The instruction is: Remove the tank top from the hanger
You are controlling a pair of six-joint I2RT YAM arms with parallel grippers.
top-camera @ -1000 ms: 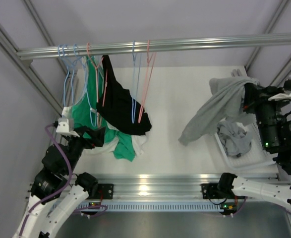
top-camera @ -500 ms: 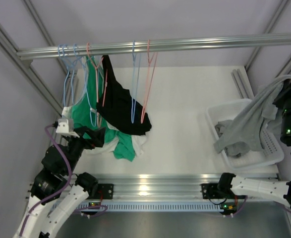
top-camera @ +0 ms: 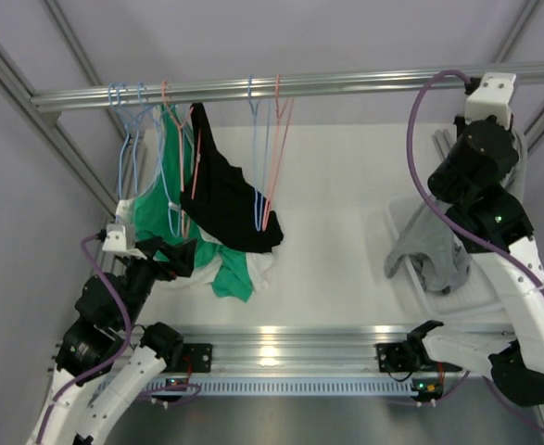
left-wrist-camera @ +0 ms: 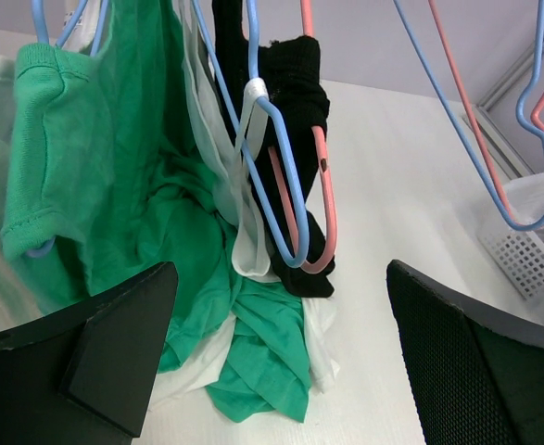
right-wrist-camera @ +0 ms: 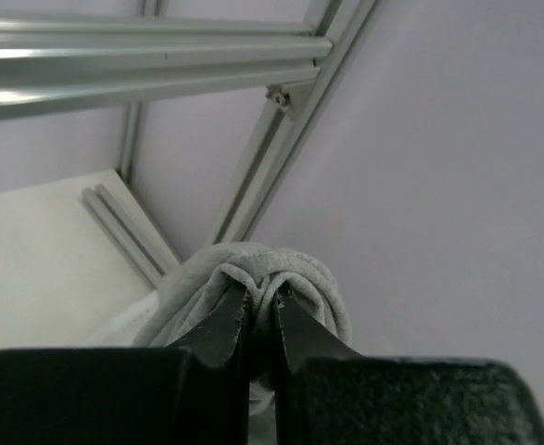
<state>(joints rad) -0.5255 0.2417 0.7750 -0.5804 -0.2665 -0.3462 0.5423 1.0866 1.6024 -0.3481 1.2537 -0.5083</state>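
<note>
My right gripper tips its fingers downward next, lowers the tank top, clear of any hanger, inside the white basket and releases it, since that basket sits below.
The grey tank top is bunched between the fingers of my right gripper, which is shut on it, raised high near the frame's far right corner. In the top view the tank top hangs under the right arm, over the white basket, clear of any hanger. An empty blue hanger and a pink hanger dangle from the rail. My left gripper stands open, low at the left, facing the hung clothes with nothing between its fingers.
Green, white and black garments hang from more blue and pink hangers at the left, and their ends pool on the table. Aluminium frame posts stand close behind the right gripper. A grooved rail lies at the table's right edge.
The right arm has swung from the right edge toward the far right corner, carrying the grey tank top so that it now hangs over the basket. The left arm has barely moved.
</note>
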